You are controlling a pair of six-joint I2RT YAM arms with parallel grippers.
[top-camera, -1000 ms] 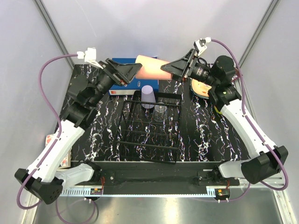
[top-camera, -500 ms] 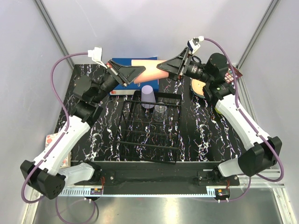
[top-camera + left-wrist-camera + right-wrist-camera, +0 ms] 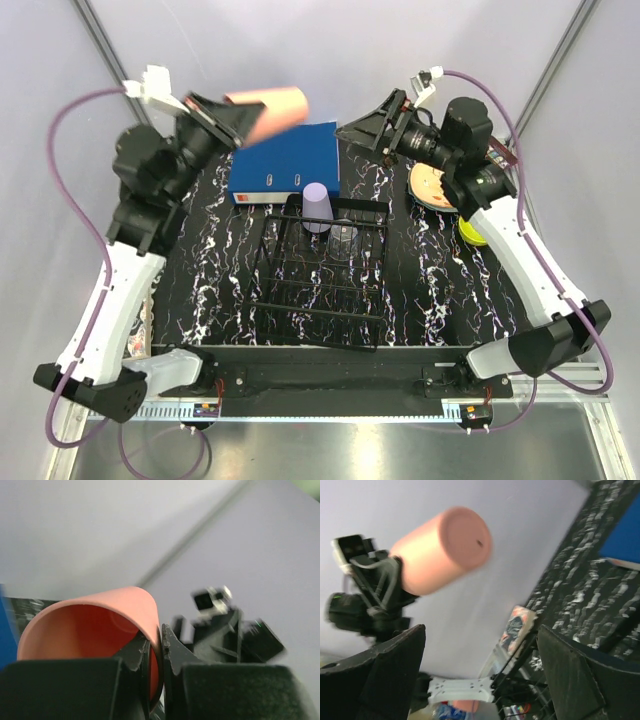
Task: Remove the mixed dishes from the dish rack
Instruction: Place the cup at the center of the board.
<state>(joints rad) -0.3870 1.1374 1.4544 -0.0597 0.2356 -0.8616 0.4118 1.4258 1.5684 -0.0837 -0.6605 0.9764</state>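
Observation:
The sideways salmon-pink cup goes down in my left gripper to the bare tabletop (image 3: 209,218) beside the blue binder next, turning upright for its release.
The salmon-pink cup (image 3: 272,108) hangs on its side in the air above the table's back left. My left gripper (image 3: 242,120) is shut on its rim, one finger inside the cup (image 3: 95,625) and one outside. My right gripper (image 3: 345,130) stands open and empty to the right of the cup (image 3: 442,547), apart from it. The black wire dish rack (image 3: 300,310) sits mid-table with a lilac cup (image 3: 317,207) and a clear glass (image 3: 343,240) at its far end. Stacked plates (image 3: 432,187) and a yellow bowl (image 3: 468,232) lie on the table at the right.
A blue binder (image 3: 285,160) lies flat behind the rack, under the gap between the two grippers. A small printed book (image 3: 108,297) sits at the table's left edge. Grey walls close in at the back and sides.
The cup passed from my right gripper to my left. The left jaws shut on its rim, the right jaws opened, and the left arm swung up and left with the cup.

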